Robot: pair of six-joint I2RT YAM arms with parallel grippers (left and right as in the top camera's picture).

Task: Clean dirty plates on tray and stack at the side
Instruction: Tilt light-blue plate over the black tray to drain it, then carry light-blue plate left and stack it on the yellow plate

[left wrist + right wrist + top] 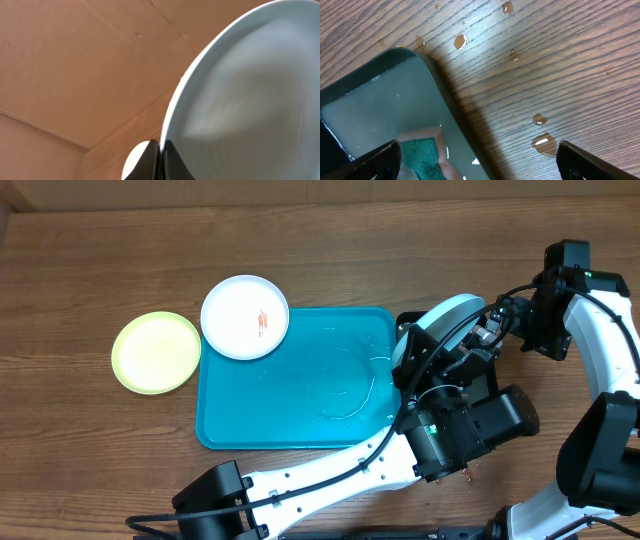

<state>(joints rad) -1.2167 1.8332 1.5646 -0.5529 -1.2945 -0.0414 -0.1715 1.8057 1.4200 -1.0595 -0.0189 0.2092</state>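
Observation:
The unsmeared yellow-green plate (156,353) is to the left of my left gripper in the overhead view, so I will move across the tray, lower the plate I am holding onto it and let go.
My left gripper (161,160) is shut on the rim of the light blue plate (250,95) and holds it tilted on edge. In the overhead view that plate (448,312) is just right of the turquoise tray (290,405). The white plate (240,315) has a reddish smear and overlaps the tray's far left corner. The yellow-green plate (155,352) lies on the table left of the tray. My right gripper (480,160) is open over the edge of a black tray (380,95), above a green sponge (420,155).
The black tray holds water, and only its corner (406,318) shows in the overhead view behind the held plate. Water drops (545,142) lie on the wood table beside it. Both arms crowd the area right of the turquoise tray.

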